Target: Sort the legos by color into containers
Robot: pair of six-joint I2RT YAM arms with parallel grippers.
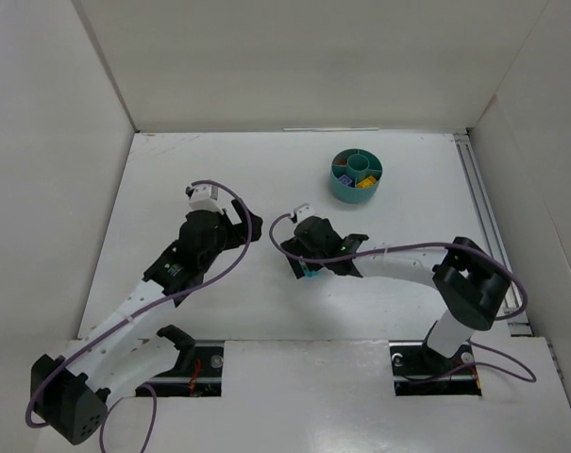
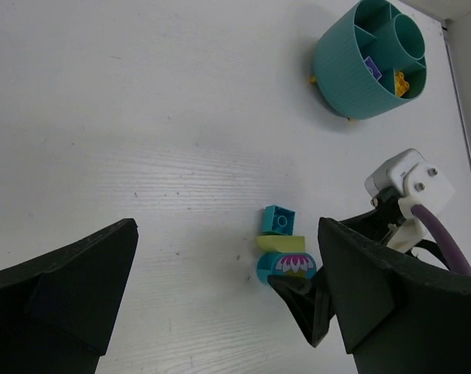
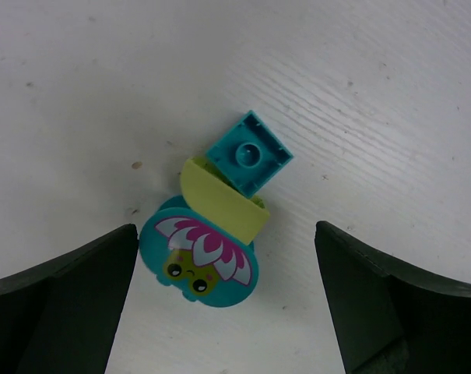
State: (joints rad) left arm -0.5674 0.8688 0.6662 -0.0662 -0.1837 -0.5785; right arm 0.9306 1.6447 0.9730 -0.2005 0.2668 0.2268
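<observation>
The round teal piece with the flower side (image 1: 310,272) (image 3: 198,261) gets my right gripper down onto it next, and the gripper then closes, since its open fingers already straddle that piece from above.
Three legos lie touching on the white table: a teal square brick (image 3: 248,152), a light green curved piece (image 3: 223,202) and a round teal piece with a flower face (image 3: 198,261). My right gripper (image 3: 227,304) is open just above them, jaws on either side of the round piece, touching nothing. The cluster also shows in the left wrist view (image 2: 280,243) and partly in the top view (image 1: 310,274). My left gripper (image 2: 227,312) is open and empty, a little left of the cluster (image 1: 236,225). The teal tub (image 1: 357,176) stands at the back right, with a purple brick (image 2: 370,67) and yellow bits (image 2: 401,82) inside.
White walls enclose the table on the left, back and right. A metal rail (image 1: 483,217) runs along the right edge. The right arm's finger (image 2: 305,304) and white connector (image 2: 409,183) sit close to my left gripper's right finger.
</observation>
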